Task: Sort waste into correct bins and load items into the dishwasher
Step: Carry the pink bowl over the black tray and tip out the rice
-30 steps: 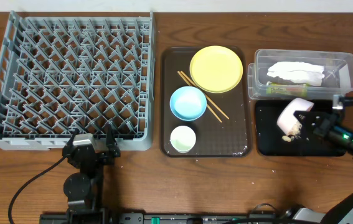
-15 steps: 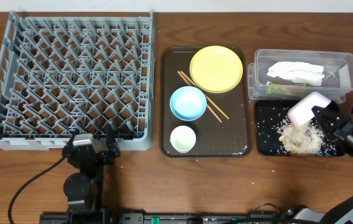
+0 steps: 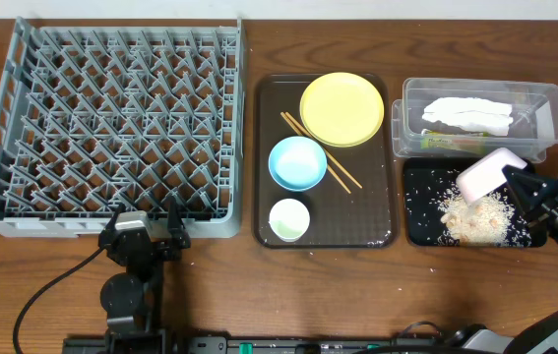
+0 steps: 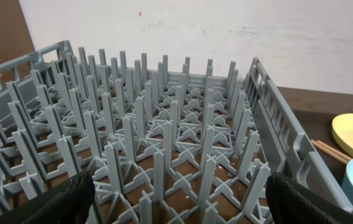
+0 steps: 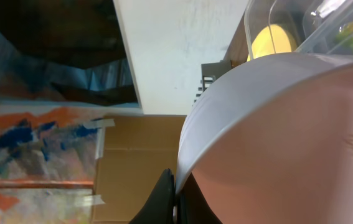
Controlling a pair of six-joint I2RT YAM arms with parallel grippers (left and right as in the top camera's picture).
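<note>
My right gripper is holding the bowl and next needs to swing left in the overhead view to the serving tray's bare near corner (image 3: 362,213). Then it needs to turn the bowl upright, lower it and let it go.
My right gripper (image 3: 517,184) is shut on the rim of the white bowl (image 3: 490,172), which is tipped on its side over the black tray (image 3: 418,228). A heap of whitish rice scraps (image 3: 475,218) lies in that tray under the bowl. In the right wrist view the fingers (image 5: 164,199) pinch the bowl's rim (image 5: 276,137). The clear tub (image 3: 554,106) holds the napkin (image 3: 465,115) and the wrapper (image 3: 443,142). My left gripper (image 3: 146,234) is open at the front edge of the grey dish rack (image 3: 111,128), with pegs (image 4: 176,143) ahead of it and nothing between its fingers (image 4: 64,202).
The brown serving tray (image 3: 267,234) between rack and bins carries the yellow plate (image 3: 341,108), the light blue bowl (image 3: 297,162), the small white cup (image 3: 289,218) and the chopsticks (image 3: 342,177). A few grains lie around the heap in the black tray.
The right gripper tipped the white bowl and drew it right and back; the rice that was in the bowl now lies heaped in the black tray. The left arm stayed still.
</note>
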